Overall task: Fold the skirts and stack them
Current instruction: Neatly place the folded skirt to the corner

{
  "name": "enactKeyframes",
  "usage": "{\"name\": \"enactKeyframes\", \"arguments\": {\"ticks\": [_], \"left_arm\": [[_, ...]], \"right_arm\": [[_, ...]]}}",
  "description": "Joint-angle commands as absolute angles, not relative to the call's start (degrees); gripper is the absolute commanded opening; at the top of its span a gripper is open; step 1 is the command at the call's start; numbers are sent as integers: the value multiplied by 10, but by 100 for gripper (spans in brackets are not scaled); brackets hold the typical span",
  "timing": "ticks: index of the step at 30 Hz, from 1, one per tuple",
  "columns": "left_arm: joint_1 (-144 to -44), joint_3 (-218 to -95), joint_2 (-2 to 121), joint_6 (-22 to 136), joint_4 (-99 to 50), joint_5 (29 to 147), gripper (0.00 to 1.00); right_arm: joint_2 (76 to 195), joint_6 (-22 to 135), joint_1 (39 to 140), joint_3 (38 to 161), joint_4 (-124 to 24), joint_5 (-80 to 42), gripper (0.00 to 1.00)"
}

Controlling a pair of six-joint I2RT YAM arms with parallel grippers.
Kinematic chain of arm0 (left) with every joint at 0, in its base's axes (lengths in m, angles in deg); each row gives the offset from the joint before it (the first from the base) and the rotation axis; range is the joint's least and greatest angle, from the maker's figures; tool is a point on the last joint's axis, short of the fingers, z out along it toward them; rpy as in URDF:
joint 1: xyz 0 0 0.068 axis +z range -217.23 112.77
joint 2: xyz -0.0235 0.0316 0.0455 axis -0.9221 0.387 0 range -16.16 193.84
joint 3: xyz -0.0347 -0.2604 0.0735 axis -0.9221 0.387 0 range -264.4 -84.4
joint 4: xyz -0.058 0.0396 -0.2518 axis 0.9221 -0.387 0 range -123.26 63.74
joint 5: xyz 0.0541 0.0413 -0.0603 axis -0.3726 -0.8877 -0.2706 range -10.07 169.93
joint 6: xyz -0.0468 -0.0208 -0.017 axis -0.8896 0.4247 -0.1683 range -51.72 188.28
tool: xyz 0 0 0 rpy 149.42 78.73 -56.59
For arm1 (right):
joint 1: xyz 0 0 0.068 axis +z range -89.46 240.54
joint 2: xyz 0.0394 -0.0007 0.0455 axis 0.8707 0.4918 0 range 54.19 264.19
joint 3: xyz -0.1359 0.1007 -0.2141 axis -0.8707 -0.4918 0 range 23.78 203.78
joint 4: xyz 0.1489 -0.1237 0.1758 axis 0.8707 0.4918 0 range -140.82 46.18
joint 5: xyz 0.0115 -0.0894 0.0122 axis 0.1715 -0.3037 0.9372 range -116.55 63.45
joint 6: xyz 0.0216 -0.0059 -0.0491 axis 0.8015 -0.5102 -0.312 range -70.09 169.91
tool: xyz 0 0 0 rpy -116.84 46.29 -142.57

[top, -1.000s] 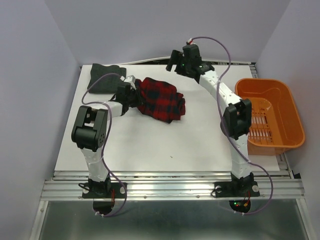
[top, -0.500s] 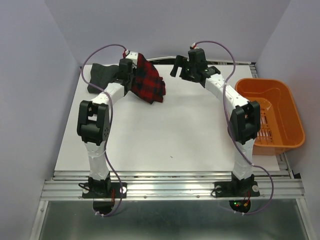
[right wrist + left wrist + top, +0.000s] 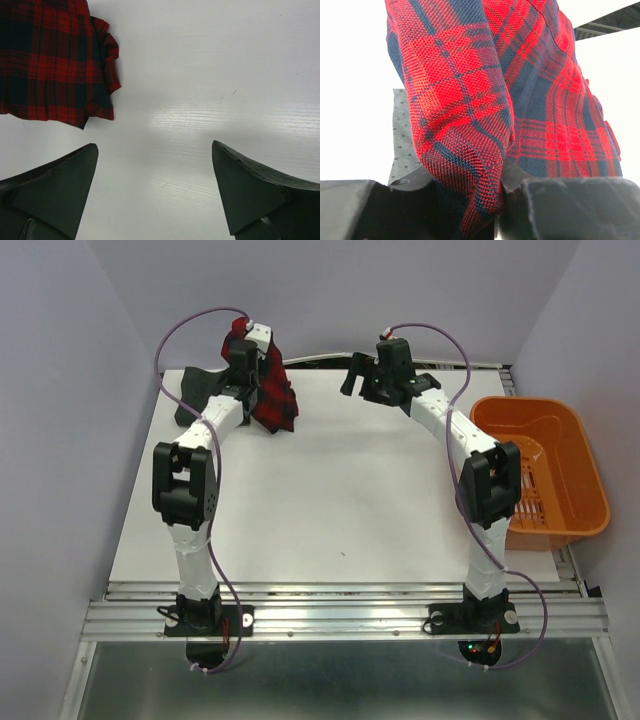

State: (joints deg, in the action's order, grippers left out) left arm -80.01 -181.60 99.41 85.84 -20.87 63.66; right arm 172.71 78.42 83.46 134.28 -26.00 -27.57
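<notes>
My left gripper holds the plaid skirt and will next swing to the left in the top view and down to let go of it. The dotted skirt (image 3: pixel 203 392) (image 3: pixel 400 140) lies below on that side.
The red-and-black plaid skirt (image 3: pixel 273 400) hangs bunched from my left gripper (image 3: pixel 246 348), which is raised at the far left of the table. In the left wrist view the plaid skirt (image 3: pixel 470 100) fills the frame, with a fold pinched in my left gripper (image 3: pixel 497 200). The dark grey dotted skirt (image 3: pixel 203 392) lies flat at the far left corner, just below and beside the hanging plaid; a strip of the dotted skirt (image 3: pixel 400 140) shows behind the cloth. My right gripper (image 3: pixel 354 374) hovers open over bare table; in its own view, my right gripper (image 3: pixel 155 150) holds nothing, and the plaid skirt (image 3: pixel 50 60) is at upper left.
An orange plastic basket (image 3: pixel 585 480) stands at the table's right edge, beside the right arm's elbow. The white tabletop (image 3: pixel 330 500) stretches between the arms. Purple walls close in on the left, back and right.
My left gripper has lifted the plaid skirt off the table's middle and carried it up and toward the far left, next to the grey skirt. The right gripper shifted slightly, then held still.
</notes>
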Motion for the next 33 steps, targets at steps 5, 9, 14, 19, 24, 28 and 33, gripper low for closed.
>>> {"name": "enactKeyframes", "arguments": {"ticks": [5, 9, 14, 19, 24, 28, 33], "left_arm": [[-778, -1854, 967, 887, -150, 617, 0], [-775, -1852, 963, 902, -138, 619, 0], [-765, -1863, 964, 904, -131, 624, 0], [-758, -1867, 963, 901, -124, 639, 0], [-757, -1846, 942, 895, -96, 656, 0], [-757, -1827, 926, 902, -72, 677, 0], [-756, -1842, 932, 902, -69, 665, 0]], "right_arm": [[1709, 786, 833, 1337, -289, -250, 100], [1710, 787, 833, 1336, -289, -248, 100], [1710, 787, 833, 1332, -293, -245, 100], [1714, 790, 833, 1335, -296, -240, 100], [1719, 792, 833, 1338, -296, -236, 100], [1722, 793, 833, 1339, -296, -232, 100], [1730, 800, 833, 1345, -295, -224, 100]]}}
